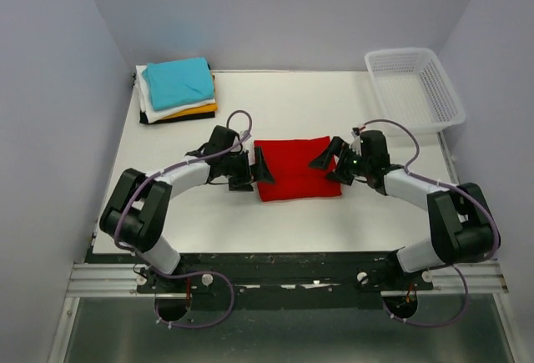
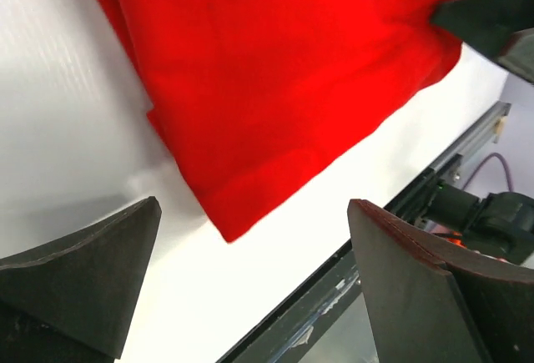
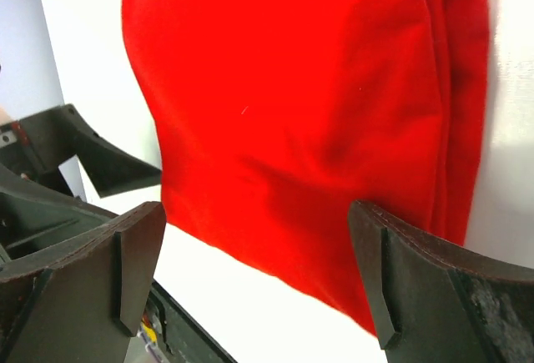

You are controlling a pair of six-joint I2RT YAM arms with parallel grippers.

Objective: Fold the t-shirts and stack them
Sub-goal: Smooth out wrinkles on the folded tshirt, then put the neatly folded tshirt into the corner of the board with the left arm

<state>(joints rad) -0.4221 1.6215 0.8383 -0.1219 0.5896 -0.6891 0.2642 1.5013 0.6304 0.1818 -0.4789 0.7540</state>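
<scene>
The red shirt's near corner is nearer to my open fingers, so my left gripper will next move outward and down and turn onto the folded side edge of the red shirt.
A bright red t-shirt (image 1: 296,168) lies folded into a flat rectangle in the middle of the white table. My left gripper (image 1: 257,168) stands open at its left edge, jaws wide and holding nothing. In the left wrist view the shirt (image 2: 275,79) fills the upper part, its near corner just above the open gripper (image 2: 254,213). At the shirt's right edge my right gripper (image 1: 327,167) is also open and holds nothing. The right wrist view shows the cloth (image 3: 309,104) beneath the spread gripper (image 3: 254,213). A stack of folded t-shirts (image 1: 178,88), teal on top over white, orange and black, sits back left.
A white plastic lattice basket (image 1: 415,88) stands at the table's back right corner. The table's black front rail (image 2: 392,254) runs well in front of the shirt's near edge. Grey walls enclose the table on three sides.
</scene>
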